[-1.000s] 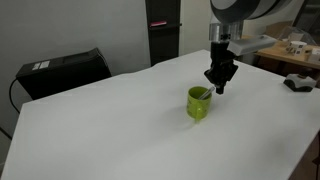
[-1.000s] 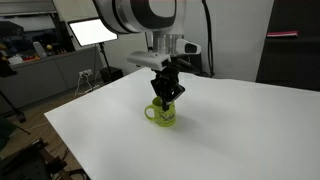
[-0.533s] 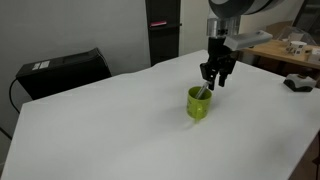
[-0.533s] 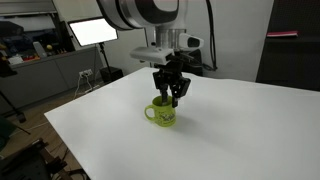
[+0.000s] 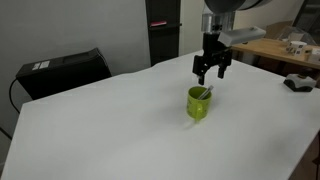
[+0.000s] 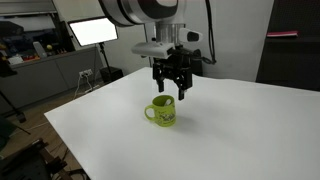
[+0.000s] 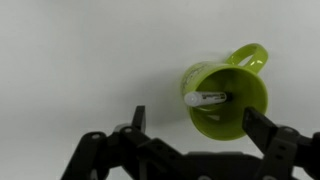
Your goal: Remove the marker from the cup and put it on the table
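The marker's whitish end (image 5: 209,89) (image 7: 193,99) pokes above the cup's rim. Next I will lower my gripper slightly, with its open fingers on both sides of that end, and close there.
The lime-green cup (image 5: 199,103) (image 6: 163,113) (image 7: 226,99) stands upright on the white table (image 5: 110,125) (image 6: 230,135) (image 7: 70,60). The marker (image 7: 205,99) leans inside it, its whitish end poking just over the rim (image 5: 206,93); in the wrist view its dark end points down into the cup. My gripper (image 5: 211,75) (image 6: 175,93) (image 7: 196,125) hangs above the cup, open, with nothing between its fingers. It is clear of the cup's rim and touches neither cup nor marker.
A black box (image 5: 62,70) sits beyond the table's far edge. A wooden table with objects (image 5: 290,52) stands at one side. A lit lamp (image 6: 92,32) and cluttered bench lie behind. The white surface spreads wide around the cup.
The gripper has gone from shut to open and has risen away from the cup's mouth. The marker has stayed in the cup, and the cup has not moved.
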Available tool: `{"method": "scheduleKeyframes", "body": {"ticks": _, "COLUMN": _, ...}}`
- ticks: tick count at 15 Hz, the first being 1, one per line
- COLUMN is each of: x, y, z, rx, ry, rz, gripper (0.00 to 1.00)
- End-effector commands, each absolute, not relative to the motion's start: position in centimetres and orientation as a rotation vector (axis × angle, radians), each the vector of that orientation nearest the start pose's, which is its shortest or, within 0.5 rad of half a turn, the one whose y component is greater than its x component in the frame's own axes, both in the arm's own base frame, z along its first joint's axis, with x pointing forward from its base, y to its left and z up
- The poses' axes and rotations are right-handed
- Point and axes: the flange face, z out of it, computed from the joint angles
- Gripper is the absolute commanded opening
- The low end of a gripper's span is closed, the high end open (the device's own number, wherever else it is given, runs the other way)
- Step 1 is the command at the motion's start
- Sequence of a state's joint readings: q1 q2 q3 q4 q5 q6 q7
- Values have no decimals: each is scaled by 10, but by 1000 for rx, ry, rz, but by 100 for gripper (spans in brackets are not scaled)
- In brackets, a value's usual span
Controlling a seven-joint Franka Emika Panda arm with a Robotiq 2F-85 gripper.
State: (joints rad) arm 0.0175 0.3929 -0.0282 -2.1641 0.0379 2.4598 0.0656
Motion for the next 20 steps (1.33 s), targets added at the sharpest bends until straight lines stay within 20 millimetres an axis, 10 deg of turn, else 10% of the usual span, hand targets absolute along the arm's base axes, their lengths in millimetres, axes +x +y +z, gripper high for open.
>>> {"method": "scheduleKeyframes", "body": {"ticks": 1, "x": 568, "y": 5, "z": 204, "rx": -3133, "ry": 186, "rz": 153, "gripper": 100}}
{"method": "scheduleKeyframes", "body": {"ticks": 15, "x": 566, "y": -7, "z": 184, "rx": -3145, "ry": 210, "rz": 198, "gripper": 6}}
{"method": "scheduleKeyframes", "body": {"ticks": 20, "x": 571, "y": -9, "z": 189, "rx": -3151, "ry": 227, "rz": 198, "gripper": 6}}
